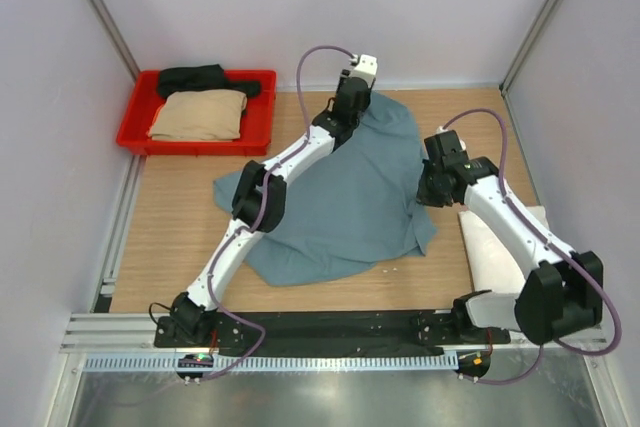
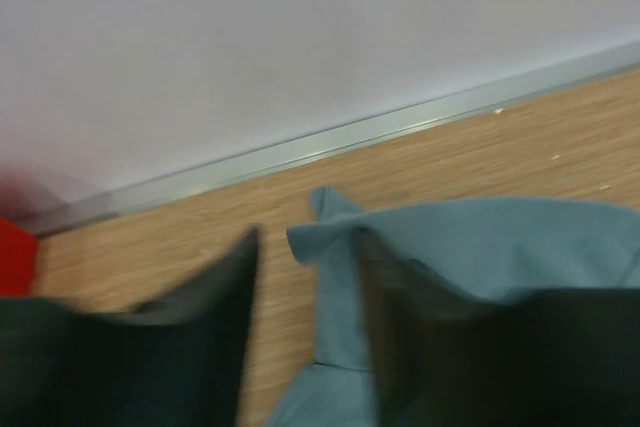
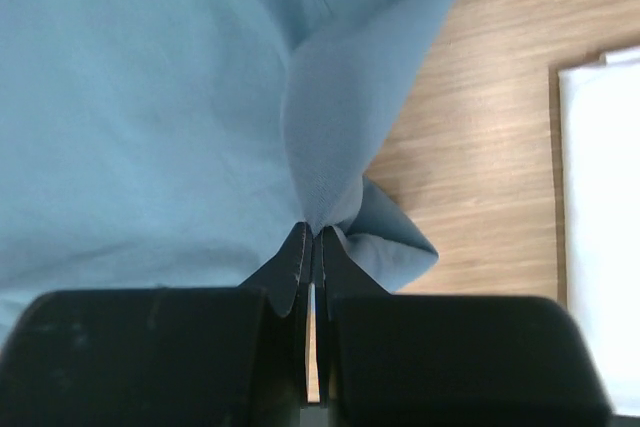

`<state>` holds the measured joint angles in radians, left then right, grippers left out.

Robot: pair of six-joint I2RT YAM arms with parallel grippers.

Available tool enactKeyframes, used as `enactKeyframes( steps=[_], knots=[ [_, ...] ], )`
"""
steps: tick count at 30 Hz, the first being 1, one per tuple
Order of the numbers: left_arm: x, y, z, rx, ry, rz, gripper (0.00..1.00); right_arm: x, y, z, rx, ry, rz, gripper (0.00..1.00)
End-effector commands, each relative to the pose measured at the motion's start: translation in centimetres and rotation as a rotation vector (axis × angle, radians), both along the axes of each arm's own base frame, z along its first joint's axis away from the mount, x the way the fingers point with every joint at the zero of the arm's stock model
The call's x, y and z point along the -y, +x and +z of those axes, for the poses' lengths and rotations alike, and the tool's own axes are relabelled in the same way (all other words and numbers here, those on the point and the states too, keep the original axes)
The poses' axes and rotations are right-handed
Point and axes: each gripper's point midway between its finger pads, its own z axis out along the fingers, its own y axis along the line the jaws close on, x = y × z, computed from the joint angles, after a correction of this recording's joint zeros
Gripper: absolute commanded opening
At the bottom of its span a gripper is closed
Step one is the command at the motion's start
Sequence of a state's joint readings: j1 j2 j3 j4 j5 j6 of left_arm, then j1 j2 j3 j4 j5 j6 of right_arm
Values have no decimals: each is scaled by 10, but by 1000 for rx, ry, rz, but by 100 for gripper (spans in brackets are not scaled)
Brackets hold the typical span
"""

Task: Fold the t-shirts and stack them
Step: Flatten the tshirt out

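Observation:
The right gripper draws the pinched fold outward and toward the shirt's middle [image 1: 350, 195] next, then opens, since the fold sits at the teal shirt's edge beside bare wood.
A dusty teal-blue t-shirt [image 1: 340, 197] lies spread and rumpled across the middle of the table. My left gripper [image 1: 357, 95] is at the shirt's far edge near the back wall. In the left wrist view its jaws [image 2: 305, 247] stand apart, and a teal corner [image 2: 340, 237] drapes over the right finger. My right gripper [image 1: 433, 190] is at the shirt's right edge. It is shut [image 3: 313, 232] on a pinched fold of the teal cloth [image 3: 340, 127]. A folded white t-shirt [image 1: 492, 247] lies under the right arm. Folded tan [image 1: 200, 115] and black [image 1: 205, 78] t-shirts rest in the tray.
A red plastic tray [image 1: 262, 127] stands at the back left corner. Walls and metal rails close in the back and both sides. Bare wood shows to the left of the teal shirt and along the back wall [image 2: 470, 147].

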<state>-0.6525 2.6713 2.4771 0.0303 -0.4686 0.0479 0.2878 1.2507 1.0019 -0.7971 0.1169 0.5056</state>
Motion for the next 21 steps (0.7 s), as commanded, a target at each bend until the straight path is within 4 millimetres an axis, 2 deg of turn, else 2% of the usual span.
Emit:
enactKeyframes(
  steps=[1, 2, 3, 4, 5, 6, 7, 8, 10, 11, 12, 13, 14, 15, 16, 17, 18, 19, 20, 21],
  knots=[
    [-4, -1, 96, 146, -215, 33, 69, 6, 42, 24, 106, -47, 5, 1],
    [-7, -2, 94, 128, -201, 41, 92, 8, 47, 17, 77, -58, -5, 1],
    [-12, -6, 80, 81, -159, 50, 99, 8, 50, 15, 69, -58, -8, 1],
    [-20, -12, 97, 82, -160, 60, 100, 9, 56, 17, 68, -46, -24, 1],
    [-31, -17, 104, 70, -142, 96, 100, 9, 57, 13, 52, -34, -34, 1],
    [-39, -24, 93, 16, -105, 119, 100, 4, 56, 2, 10, -5, -27, 1],
    [-50, -34, 120, 25, -117, 137, 100, 3, 56, -2, -3, 12, -30, 1],
    [-56, -42, 127, 6, -107, 138, 100, 4, 58, -7, -9, 27, -42, 2],
    [-67, -66, 110, -110, -55, 121, 100, 0, 51, -25, -61, 62, -26, 4],
    [-76, -85, 136, -112, -82, 102, 100, 0, 51, -30, -70, 63, -21, 4],
    [-79, -103, 132, -172, -68, 57, 100, -5, 52, -33, -71, 97, -10, 5],
    [-88, -120, 102, -256, -21, 53, 100, -8, 51, -38, -85, 118, -3, 7],
    [-101, -142, 131, -247, -81, 56, 99, -9, 53, -40, -83, 128, -4, 8],
    [-113, -160, 120, -309, -59, 61, 95, -10, 59, -39, -68, 138, -4, 9],
    [-125, -182, 82, -407, -10, 65, 86, -10, 67, -36, -57, 138, -6, 10],
    [-138, -205, 101, -406, -67, 78, 84, -10, 72, -35, -48, 132, -8, 10],
    [-152, -226, 81, -484, -44, 101, 78, -10, 76, -33, -39, 133, -5, 11],
    [-162, -244, 74, -530, -58, 106, 74, -13, 84, -26, -17, 143, -2, 11],
    [-176, -267, 45, -615, -34, 132, 72, -17, 90, -27, -15, 160, 3, 10],
    [-193, -290, 50, -649, -96, 169, 72, -20, 95, -26, -6, 177, 3, 11]
  ],
)
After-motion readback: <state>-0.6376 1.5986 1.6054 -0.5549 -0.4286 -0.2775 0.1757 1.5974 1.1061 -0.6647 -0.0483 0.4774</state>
